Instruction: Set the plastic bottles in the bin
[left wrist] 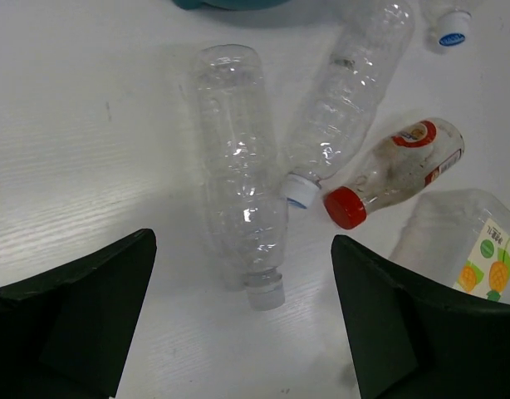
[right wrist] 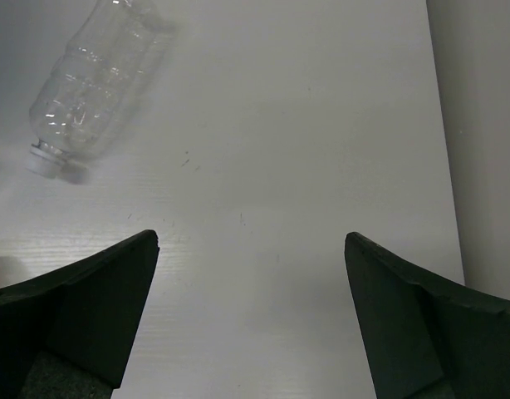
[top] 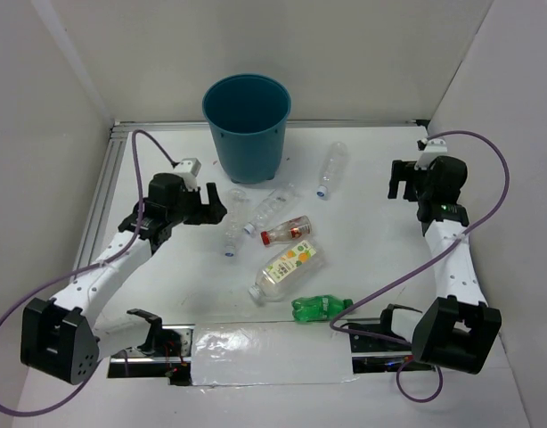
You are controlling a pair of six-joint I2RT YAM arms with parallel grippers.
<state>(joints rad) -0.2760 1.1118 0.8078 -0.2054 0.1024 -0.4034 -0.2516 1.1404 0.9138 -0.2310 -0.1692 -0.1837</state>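
Observation:
The clear bottle points lengthwise between the open fingers. My left gripper will next move down and toward the right in the top view, onto the nearest clear bottle's middle point(top: 235, 217) point(left wrist: 240, 162).
The teal bin point(top: 247, 125) stands at the back of the table. Six bottles lie in front of it: three clear bottles point(top: 233, 223), point(top: 272, 207), point(top: 331, 168), a red-capped bottle point(top: 287, 231), an orange-and-yellow-labelled bottle point(top: 287, 267) and a green bottle point(top: 321, 308). My left gripper point(top: 216, 203) is open and empty, hovering over the leftmost clear bottle point(left wrist: 238, 166), whose neck end lies between the fingers point(left wrist: 89, 307). The red-capped bottle point(left wrist: 396, 170) lies just to its right. My right gripper point(top: 400, 183) is open and empty at the right, apart from the third clear bottle point(right wrist: 93, 83).
White walls enclose the table on the left, back and right. A metal rail point(top: 104, 178) runs along the left edge. Purple cables point(top: 487, 178) loop from both arms. A shiny foil strip point(top: 269, 352) lies at the near edge between the arm bases.

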